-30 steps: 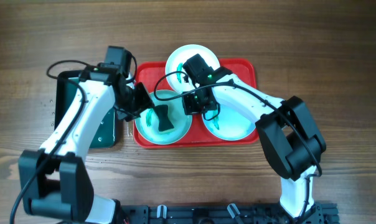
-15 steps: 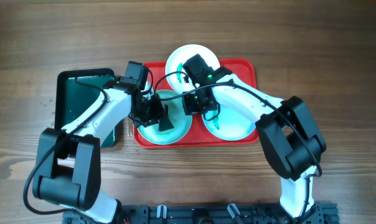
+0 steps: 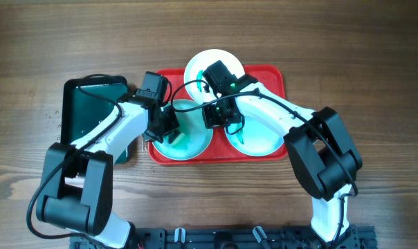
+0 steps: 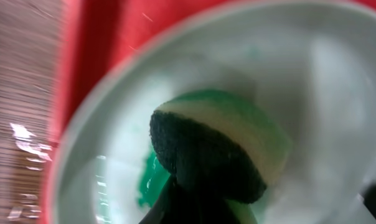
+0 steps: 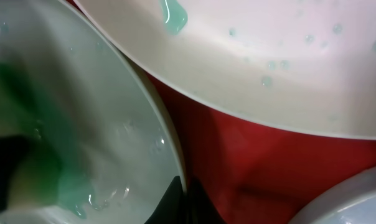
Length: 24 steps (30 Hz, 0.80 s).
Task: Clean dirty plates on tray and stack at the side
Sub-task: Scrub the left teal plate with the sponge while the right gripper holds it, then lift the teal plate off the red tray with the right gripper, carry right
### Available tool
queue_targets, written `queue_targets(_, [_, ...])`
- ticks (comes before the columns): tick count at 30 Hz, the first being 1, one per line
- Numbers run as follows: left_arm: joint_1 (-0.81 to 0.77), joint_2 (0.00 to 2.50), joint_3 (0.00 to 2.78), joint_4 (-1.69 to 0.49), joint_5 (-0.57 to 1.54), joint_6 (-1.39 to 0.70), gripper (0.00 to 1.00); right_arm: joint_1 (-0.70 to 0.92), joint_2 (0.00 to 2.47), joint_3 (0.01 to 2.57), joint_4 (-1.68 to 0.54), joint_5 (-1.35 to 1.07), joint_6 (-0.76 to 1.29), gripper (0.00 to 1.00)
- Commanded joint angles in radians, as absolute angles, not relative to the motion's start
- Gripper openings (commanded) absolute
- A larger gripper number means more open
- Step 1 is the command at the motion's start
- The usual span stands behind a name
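My right gripper needs to carry the plate up, to the right in the overhead view, then down onto the bare wood beside the red tray, and release it on that clear spot.
The red tray (image 3: 273,73) holds three plates: a white one (image 3: 202,66) at the back, a pale aqua one (image 3: 192,142) front left and a pale aqua one (image 3: 261,138) front right. My left gripper (image 3: 169,130) is over the left aqua plate, shut on a sponge (image 4: 206,149) with a dark scouring face, pressed beside a green smear (image 4: 149,186). My right gripper (image 3: 213,117) is shut on that plate's right rim (image 5: 175,155). The white plate (image 5: 269,62) shows pale droplets in the right wrist view.
A dark green-black tray (image 3: 91,104) lies on the wooden table left of the red tray, partly under my left arm. The right aqua plate carries a green smear (image 3: 239,140). The two arms reach over the red tray.
My left gripper has moved down onto the sponge on the left aqua plate; the sponge is now mostly covered. The right arm has not moved.
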State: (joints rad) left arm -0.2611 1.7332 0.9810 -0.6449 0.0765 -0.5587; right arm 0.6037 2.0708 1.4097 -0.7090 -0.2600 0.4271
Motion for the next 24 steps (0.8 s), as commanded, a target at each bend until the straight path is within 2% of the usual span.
queue_targets(1, [-0.247,1.72,0.998,-0.667,-0.162,-0.554,0.04,0.603,2.089,1.412,-0.72,-0.231,0.445,0.04])
queue_targets(4, [-0.247,1.665,1.032,-0.696,-0.146,-0.554,0.04,0.603,2.089,1.412,-0.719,-0.231,0.445,0.04])
queue_targets(8, [-0.247,1.634,1.032,-0.667,0.05,-0.554,0.04,0.603,2.089,1.412,-0.717,-0.232,0.445,0.04])
queue_targets(12, [-0.252,1.723,1.031,-0.582,0.224,-0.558,0.04,0.603,2.089,1.412,-0.717,-0.232,0.446,0.04])
queue_targets(15, [-0.251,1.798,1.031,-0.564,0.245,-0.557,0.04,0.603,2.09,1.412,-0.719,-0.232,0.445,0.04])
queue_targets(20, [-0.249,1.82,1.033,-0.635,-0.019,-0.554,0.04,0.603,2.09,1.412,-0.72,-0.232,0.445,0.04])
queue_targets(24, [-0.249,1.727,1.074,-0.804,-0.32,-0.587,0.04,0.603,2.089,1.412,-0.72,-0.232,0.445,0.04])
